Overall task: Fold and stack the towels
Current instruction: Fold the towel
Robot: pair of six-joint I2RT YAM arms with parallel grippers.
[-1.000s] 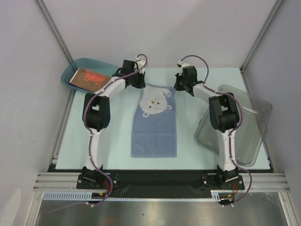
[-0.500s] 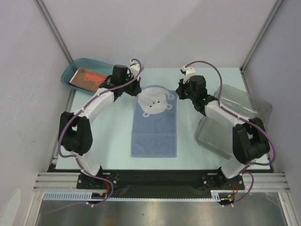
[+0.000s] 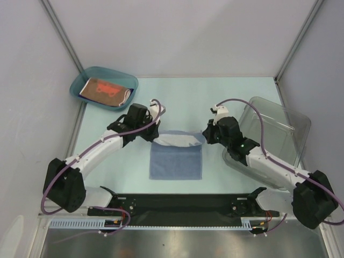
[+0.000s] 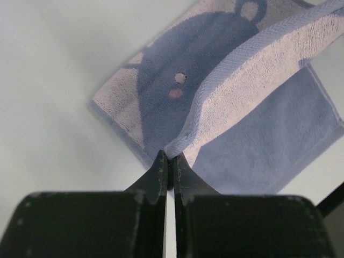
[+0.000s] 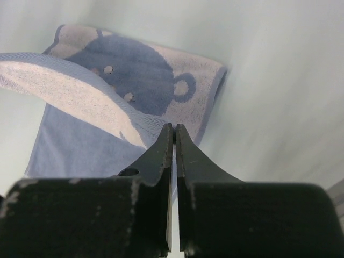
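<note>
My left gripper draws back and down to its near tray-side corner (image 3: 152,177) next and releases the towel, as the towel's lower half lies bare toward the black bar.
A light-blue towel (image 3: 176,159) with a bear picture lies in the middle of the table, its far half lifted and carried toward the near edge. My left gripper (image 3: 156,134) is shut on the towel's left far corner (image 4: 177,146). My right gripper (image 3: 203,134) is shut on the right far corner (image 5: 161,130). The raised edge sags between the two grippers, above the lower half. A brown-red towel (image 3: 104,88) lies folded in the teal tray (image 3: 80,80) at the far left.
A clear plastic bin (image 3: 279,134) lies tilted at the right, beside my right arm. The black rail (image 3: 183,204) runs along the near edge. Grey walls close in the table on the left, right and back.
Both grippers have pulled the towel's far edge toward the near side, folding the bear half over the lower half. Both arms have drawn back and spread outward.
</note>
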